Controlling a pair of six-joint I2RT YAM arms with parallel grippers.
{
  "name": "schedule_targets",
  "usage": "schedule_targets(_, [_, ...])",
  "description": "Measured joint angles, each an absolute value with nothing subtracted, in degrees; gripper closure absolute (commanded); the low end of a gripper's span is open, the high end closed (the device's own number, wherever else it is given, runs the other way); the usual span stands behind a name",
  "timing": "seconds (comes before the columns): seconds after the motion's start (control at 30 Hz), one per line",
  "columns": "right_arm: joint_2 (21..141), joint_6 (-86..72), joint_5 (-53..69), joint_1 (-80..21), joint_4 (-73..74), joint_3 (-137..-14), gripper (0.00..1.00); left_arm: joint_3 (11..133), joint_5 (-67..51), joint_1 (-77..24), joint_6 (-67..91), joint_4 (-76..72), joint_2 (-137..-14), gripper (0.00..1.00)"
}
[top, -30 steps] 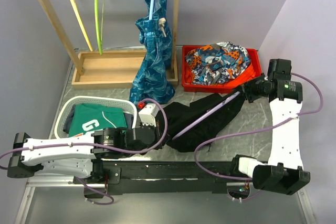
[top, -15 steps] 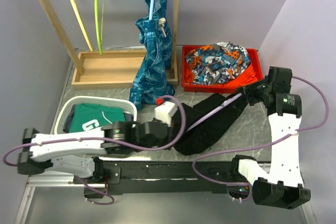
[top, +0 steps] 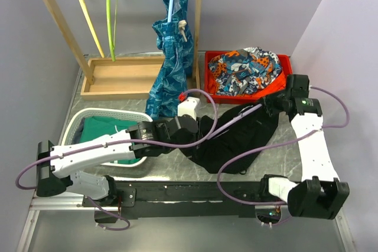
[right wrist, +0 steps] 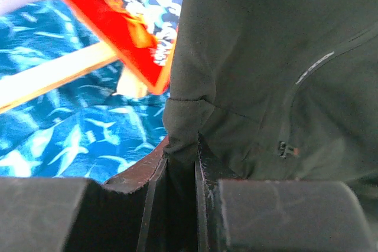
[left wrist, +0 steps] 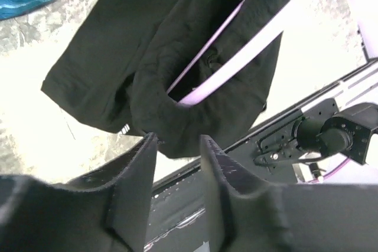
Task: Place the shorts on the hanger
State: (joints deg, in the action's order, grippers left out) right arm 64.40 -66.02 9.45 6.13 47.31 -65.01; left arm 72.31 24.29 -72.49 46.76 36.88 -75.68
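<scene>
I should draw the shorts' fold in my right gripper left in the top view, toward the hanger's uncovered end there, then release.
The black shorts lie bunched on the table with the lavender hanger threaded through them. In the left wrist view, the hanger curves out of the shorts. My left gripper hovers over their left side. It is open, with nothing between its fingers. My right gripper is at the shorts' far right corner. In its wrist view it is shut on a fold of the shorts.
A red bin of orange-and-blue patterned clothes sits at the back right. A teal garment hangs on the wooden rack, beside a lime hanger and a yellow one. A white basket stands at the left.
My left arm has swung away from the near edge and right, over the shorts, and its jaws have opened. The right gripper has shifted slightly left, and the shorts are more bunched.
</scene>
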Motion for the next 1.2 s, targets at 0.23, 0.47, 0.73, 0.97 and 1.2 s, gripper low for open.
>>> schedule_targets(0.23, [68.4, -65.6, 12.5, 5.6, 44.3, -62.6, 1.00, 71.2, 22.3, -71.7, 42.5, 33.4, -75.8, 0.47])
schedule_targets(0.47, [71.7, -63.6, 15.0, 5.6, 43.7, -63.1, 1.00, 60.6, 24.9, -71.7, 39.1, 28.9, -70.2, 0.38])
schedule_targets(0.73, [72.1, -63.0, 16.9, 5.6, 44.7, -67.5, 1.00, 39.9, 24.2, -72.1, 32.9, 14.0, -58.0, 0.18])
schedule_targets(0.97, [72.0, -62.5, 17.8, 5.4, 46.2, -68.4, 1.00, 37.4, 24.9, -76.5, 25.8, -0.4, -60.6, 0.12])
schedule_targets(1.2, [71.5, -62.1, 19.2, 4.6, 46.7, -68.4, 1.00, 35.0, 27.5, -77.4, 16.8, -13.3, -66.2, 0.14])
